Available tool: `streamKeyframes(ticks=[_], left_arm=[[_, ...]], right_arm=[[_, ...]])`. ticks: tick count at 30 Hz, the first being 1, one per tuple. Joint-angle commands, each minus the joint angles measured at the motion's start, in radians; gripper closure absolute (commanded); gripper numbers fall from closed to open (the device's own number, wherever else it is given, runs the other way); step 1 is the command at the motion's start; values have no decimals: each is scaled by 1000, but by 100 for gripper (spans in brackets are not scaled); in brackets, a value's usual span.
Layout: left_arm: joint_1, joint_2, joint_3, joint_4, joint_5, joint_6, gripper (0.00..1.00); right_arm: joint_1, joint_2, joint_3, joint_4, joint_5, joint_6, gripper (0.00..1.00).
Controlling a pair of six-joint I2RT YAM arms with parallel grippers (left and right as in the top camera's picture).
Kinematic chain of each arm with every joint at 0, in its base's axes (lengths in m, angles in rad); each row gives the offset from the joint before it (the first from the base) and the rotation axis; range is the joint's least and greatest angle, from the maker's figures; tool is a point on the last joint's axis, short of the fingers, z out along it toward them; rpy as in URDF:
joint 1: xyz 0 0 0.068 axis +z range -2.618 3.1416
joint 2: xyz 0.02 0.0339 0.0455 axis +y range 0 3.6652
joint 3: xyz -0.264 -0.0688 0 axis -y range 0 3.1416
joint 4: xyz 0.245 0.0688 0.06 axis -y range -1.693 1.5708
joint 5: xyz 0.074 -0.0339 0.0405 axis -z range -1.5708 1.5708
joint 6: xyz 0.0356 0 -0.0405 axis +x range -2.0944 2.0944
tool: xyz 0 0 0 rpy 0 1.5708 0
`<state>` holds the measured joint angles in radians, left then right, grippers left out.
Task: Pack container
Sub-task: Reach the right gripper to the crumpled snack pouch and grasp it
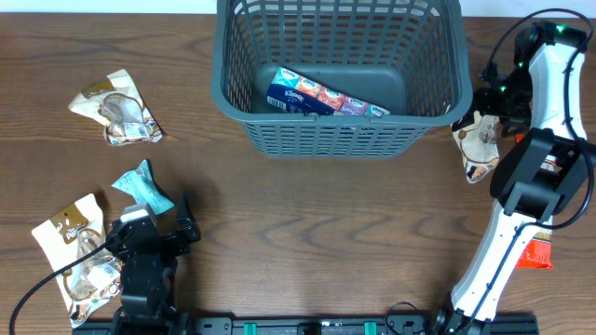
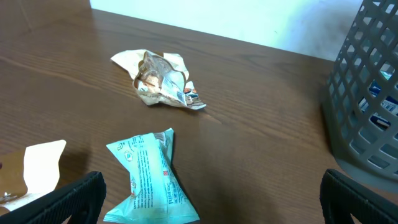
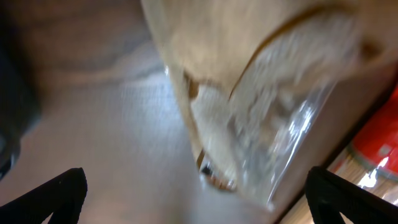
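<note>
The beige snack pack (image 1: 477, 144) is below my open fingers, so my right gripper will next move down to the middle of the pack and then close.
The container (image 1: 233, 98), a large dark grey-blue lattice basket, stands at the top middle and holds a blue tissue pack (image 1: 321, 97); its side shows in the left wrist view (image 2: 367, 93). My left gripper (image 1: 158, 223) is open at the lower left, just in front of a teal snack pack (image 1: 142, 187) that lies between its fingers in the left wrist view (image 2: 152, 174). My right gripper (image 1: 498, 130) is open right above a beige snack pack (image 1: 477, 144), seen close and blurred in the right wrist view (image 3: 261, 106).
A crumpled beige pack (image 1: 118, 109) lies at the upper left, also in the left wrist view (image 2: 163, 79). Another beige pack (image 1: 70, 247) lies at the lower left. A red pack (image 1: 537, 251) lies beside the right arm's base.
</note>
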<state>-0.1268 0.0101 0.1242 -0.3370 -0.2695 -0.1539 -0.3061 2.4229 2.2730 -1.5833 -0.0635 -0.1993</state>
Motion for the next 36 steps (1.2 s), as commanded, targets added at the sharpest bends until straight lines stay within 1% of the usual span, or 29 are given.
streamKeyframes(ticks=[1, 4, 14, 16, 17, 18, 20, 21, 22, 23, 25, 27, 30, 34, 36], left_arm=[[4, -6, -2, -21, -11, -1, 1], [4, -6, -2, -21, -11, -1, 1], [4, -6, -2, -21, -11, -2, 1], [4, -6, -2, -21, -11, -2, 1], [4, -6, -2, -21, -11, -2, 1], [4, -6, -2, -21, -11, -2, 1], [4, -6, -2, -21, -11, -2, 1], [4, -6, -2, -21, -11, -2, 1], [4, -6, -2, -21, -11, -2, 1], [4, -6, -2, -21, -11, -2, 1], [4, -6, -2, -21, -11, -2, 1], [4, -6, -2, -21, -11, -2, 1], [4, -6, -2, -21, -11, -2, 1], [4, -6, -2, -21, -11, -2, 2], [4, -6, -2, -21, -11, -2, 1]], right_arm=[[-12, 5, -42, 46, 7, -49, 1], [-14, 5, -105, 100, 7, -93, 1], [-14, 5, -284, 312, 7, -94, 1], [-14, 5, -306, 336, 6, -93, 4], [-14, 5, -311, 340, 3, -93, 10], [-14, 5, -315, 344, -1, -93, 22], [-14, 5, -317, 348, -19, -94, 52], [-14, 5, -317, 355, -24, -93, 72], [-14, 5, -315, 356, -35, -93, 81], [-14, 5, -313, 357, -49, -93, 87], [-13, 5, -307, 356, -68, -85, 94], [-13, 3, -291, 346, -69, -60, 99], [-13, -1, -216, 290, -79, -48, 99], [-13, -30, -54, 199, -84, -40, 99], [-13, -58, 55, 151, -84, -28, 99]])
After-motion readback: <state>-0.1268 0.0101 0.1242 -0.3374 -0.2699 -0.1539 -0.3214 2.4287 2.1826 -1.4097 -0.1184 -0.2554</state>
